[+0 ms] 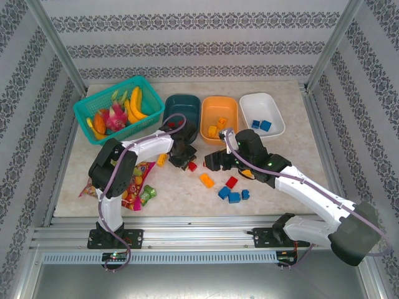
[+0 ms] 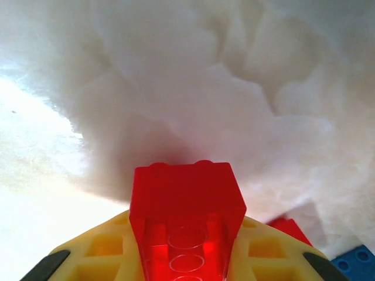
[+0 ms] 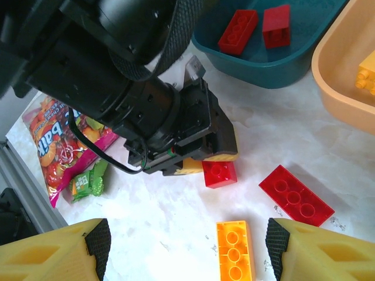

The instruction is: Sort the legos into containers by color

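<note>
My left gripper is to lift next and move outward over the dark teal tub [image 1: 181,112]. It should let go of the red lego there, where red ones already lie.
My left gripper [image 1: 187,162] is shut on a small red lego [image 2: 186,199], low over the table in front of the dark teal tub [image 1: 181,112]. In the right wrist view that red lego [image 3: 220,173] pokes out under the left gripper [image 3: 212,159]. My right gripper [image 3: 186,246] is open above an orange lego [image 3: 235,249], which lies nearer its right finger. A long red lego [image 3: 296,194] lies to the right. The teal tub [image 3: 293,58] holds two red legos [image 3: 238,31]. The orange tub [image 1: 219,115] holds orange legos and the white tub [image 1: 262,113] blue ones.
A red lego [image 1: 231,182] and three blue ones [image 1: 234,197] lie loose near the front, and a yellow-orange one [image 1: 161,160] sits left of the left gripper. The candy bag [image 1: 134,180] lies front left. The turquoise fruit basket [image 1: 118,109] stands back left.
</note>
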